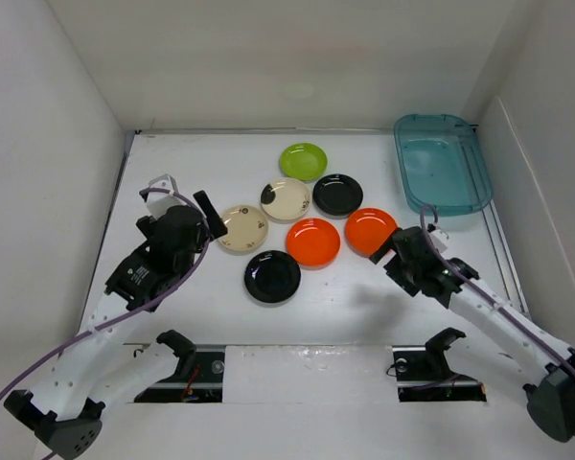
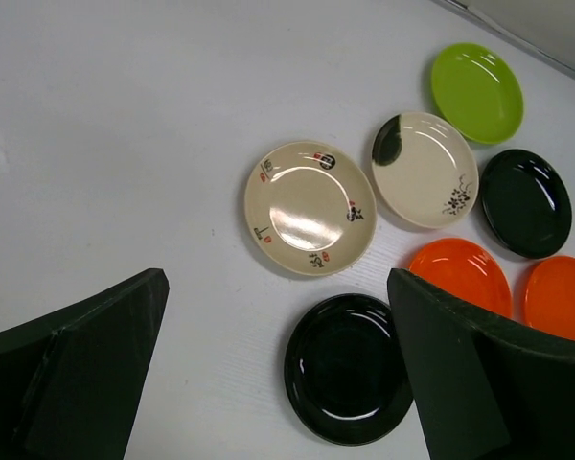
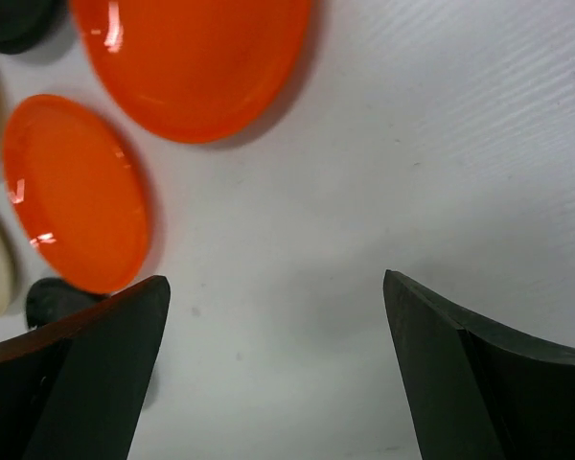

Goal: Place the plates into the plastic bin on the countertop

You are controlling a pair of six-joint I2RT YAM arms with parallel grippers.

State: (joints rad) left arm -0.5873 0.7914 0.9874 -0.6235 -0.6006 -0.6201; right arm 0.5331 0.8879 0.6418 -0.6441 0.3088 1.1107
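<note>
Next, my right gripper lowers and moves outward onto the bin-side rim of the orange plate point(image 3: 196, 57) nearest the bin point(image 1: 441, 165), where empty countertop leaves finger room.
Several small glossy plates lie in a cluster on the white countertop point(image 1: 172, 316): a lime green plate point(image 1: 304, 161), two cream ones point(image 1: 286, 198) point(image 1: 241, 228), two black point(image 1: 337, 194) point(image 1: 272, 276) and two orange point(image 1: 312, 241) point(image 1: 371, 231). The teal plastic bin point(image 1: 441, 165) stands at the far right with nothing in it. My left gripper point(image 1: 184, 199) hangs open left of the cluster; its wrist view shows the near black plate point(image 2: 347, 368) beside its right finger. My right gripper point(image 1: 391, 251) is open just near of the right orange plate point(image 3: 196, 57), over bare countertop.
White walls close in the countertop on the left, back and right. A raised ledge point(image 1: 503, 249) runs along the right side near the bin. Two black brackets point(image 1: 177, 347) point(image 1: 441, 345) sit at the near edge by the arm bases.
</note>
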